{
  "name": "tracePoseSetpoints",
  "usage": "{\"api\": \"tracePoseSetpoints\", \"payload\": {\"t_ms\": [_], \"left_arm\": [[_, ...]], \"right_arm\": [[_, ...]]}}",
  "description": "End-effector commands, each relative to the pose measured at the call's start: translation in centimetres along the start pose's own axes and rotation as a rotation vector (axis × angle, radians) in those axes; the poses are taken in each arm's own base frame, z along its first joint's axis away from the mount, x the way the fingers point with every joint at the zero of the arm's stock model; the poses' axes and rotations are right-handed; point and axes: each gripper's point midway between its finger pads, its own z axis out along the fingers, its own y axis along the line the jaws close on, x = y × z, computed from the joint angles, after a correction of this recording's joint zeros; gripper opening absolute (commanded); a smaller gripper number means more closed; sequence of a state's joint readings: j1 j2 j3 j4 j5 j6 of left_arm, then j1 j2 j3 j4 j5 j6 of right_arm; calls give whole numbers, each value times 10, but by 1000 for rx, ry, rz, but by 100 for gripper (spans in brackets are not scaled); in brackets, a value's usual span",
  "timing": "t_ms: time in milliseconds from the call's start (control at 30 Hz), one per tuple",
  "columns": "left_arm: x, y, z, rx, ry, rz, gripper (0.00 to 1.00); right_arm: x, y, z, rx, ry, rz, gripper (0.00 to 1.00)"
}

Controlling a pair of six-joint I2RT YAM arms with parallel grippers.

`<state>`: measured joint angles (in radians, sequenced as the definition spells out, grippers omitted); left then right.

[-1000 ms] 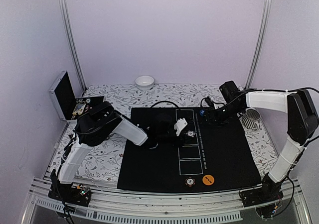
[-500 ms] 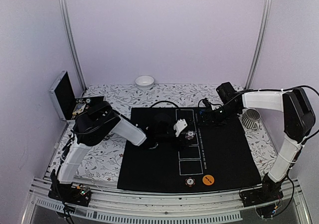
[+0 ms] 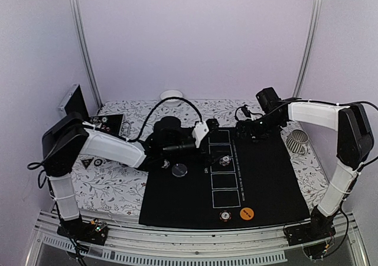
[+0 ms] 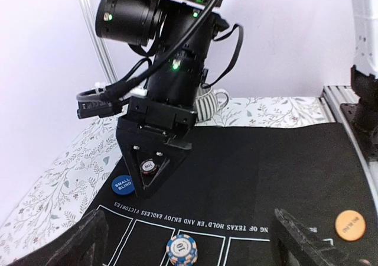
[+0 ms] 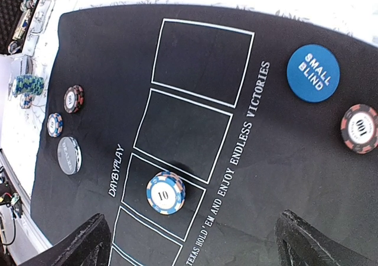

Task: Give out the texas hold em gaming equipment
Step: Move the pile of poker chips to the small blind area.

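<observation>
My right gripper moves over and down around the blue-and-white chip stack next, as the chip stack stands below it and to its left in the top view.
A blue-and-white "10" chip stack stands in a white rectangle of the black mat. My left gripper hangs open just left of the stack with nothing between its fingers. My right gripper is open too, above the mat's far edge. Beside it lie a red "100" chip and the blue small-blind disc. A grey dealer disc lies on the mat's left part. An orange disc and one chip lie near the front edge.
A white bowl sits at the back wall, a striped cup right of the mat, an open case at the far left. More loose chips and a green stack are left of the rectangles.
My left gripper has opened and pulled back from the chip stack toward the far edge, uncovering the grey disc. My right gripper opened wider and drifted slightly left.
</observation>
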<state>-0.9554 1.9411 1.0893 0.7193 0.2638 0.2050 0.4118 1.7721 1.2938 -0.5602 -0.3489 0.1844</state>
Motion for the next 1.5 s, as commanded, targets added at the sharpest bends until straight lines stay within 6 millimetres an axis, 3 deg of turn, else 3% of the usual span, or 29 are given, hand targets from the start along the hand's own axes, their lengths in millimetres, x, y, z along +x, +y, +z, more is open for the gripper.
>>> {"api": "tracePoseSetpoints", "payload": {"t_ms": [0, 67, 200, 367, 533, 633, 867, 1100, 1200, 1467], "left_arm": [[-11, -12, -41, 29, 66, -81, 97], [-12, -4, -57, -34, 123, -154, 97], [-7, 37, -92, -276, 268, -274, 97], [-10, 74, -147, -464, 316, -416, 97], [-20, 88, -186, -548, 256, -446, 97], [-16, 88, -194, -559, 270, -445, 97], [-5, 86, -198, -565, 303, -439, 97], [-8, 89, -198, -573, 307, -412, 97], [-9, 92, -198, -584, 309, -399, 97], [-5, 92, -202, -596, 326, -400, 97]], "right_arm": [[-13, 3, -12, 43, -37, -29, 97], [-10, 4, -5, 65, -20, -38, 95], [4, 16, 20, 99, 53, -99, 84], [15, 28, 46, 146, 122, -171, 87], [24, 28, 70, 201, 186, -207, 91], [31, 28, 81, 251, 228, -238, 92], [42, 24, 88, 319, 279, -273, 88], [60, 20, 102, 331, 391, -329, 75], [69, 20, 106, 354, 408, -356, 75], [75, 8, 104, 451, 438, -382, 62]]}}
